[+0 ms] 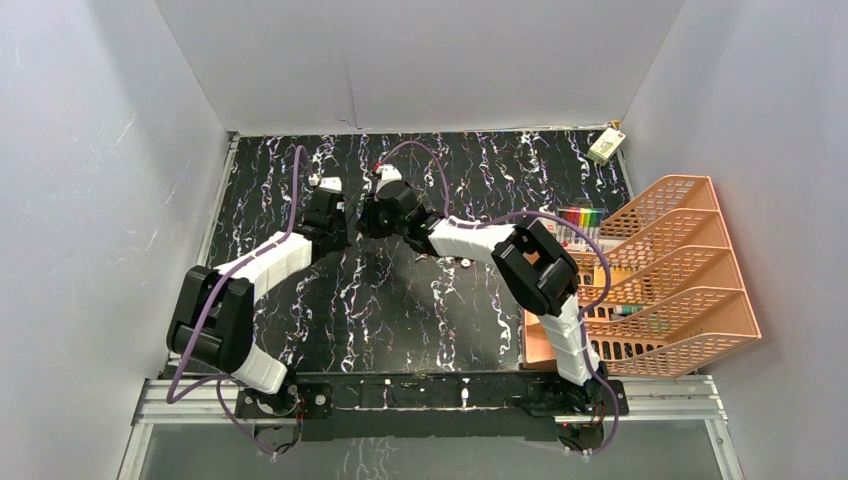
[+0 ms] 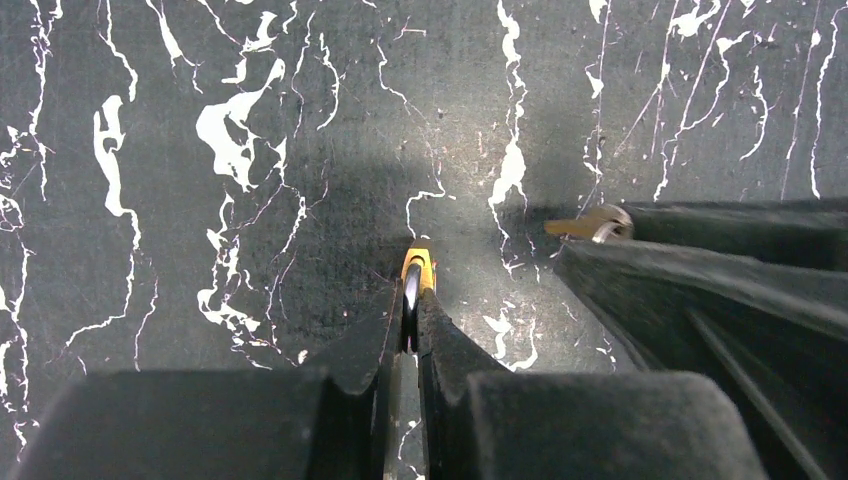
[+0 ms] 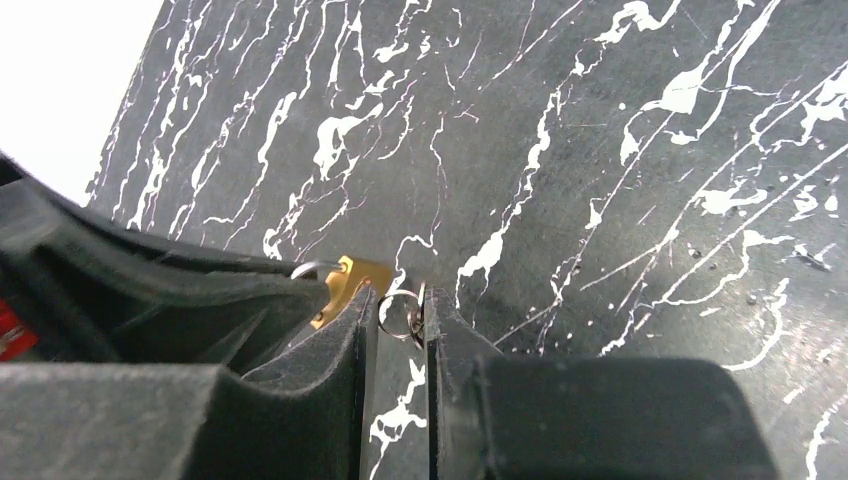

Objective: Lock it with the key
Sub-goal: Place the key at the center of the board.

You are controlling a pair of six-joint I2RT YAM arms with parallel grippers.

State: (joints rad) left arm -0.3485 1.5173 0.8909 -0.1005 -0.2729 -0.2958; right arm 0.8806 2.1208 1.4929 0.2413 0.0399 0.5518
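My right gripper lowers next to the bare tabletop beside the padlock and releases the key [image 2: 585,226] there, as its blade already stands clear of the brass body.
A small brass padlock [image 2: 418,265] is pinched edge-on between the fingertips of my left gripper [image 2: 412,300], which is shut on it just above the black marbled table. In the right wrist view the padlock [image 3: 352,280] shows left of my right gripper [image 3: 397,305], its silver shackle half hidden by the left gripper's fingers. The right gripper holds the key: its ring [image 3: 405,312] sits between the pads, and the brass key [image 2: 585,226] pokes out of the fingers towards the padlock, a short gap away. From above, both grippers [image 1: 352,218] meet mid-table.
An orange tiered file rack [image 1: 670,270] stands at the right edge, with a pack of coloured markers [image 1: 580,218] beside it. A small white box [image 1: 606,146] lies in the back right corner. White walls close in three sides.
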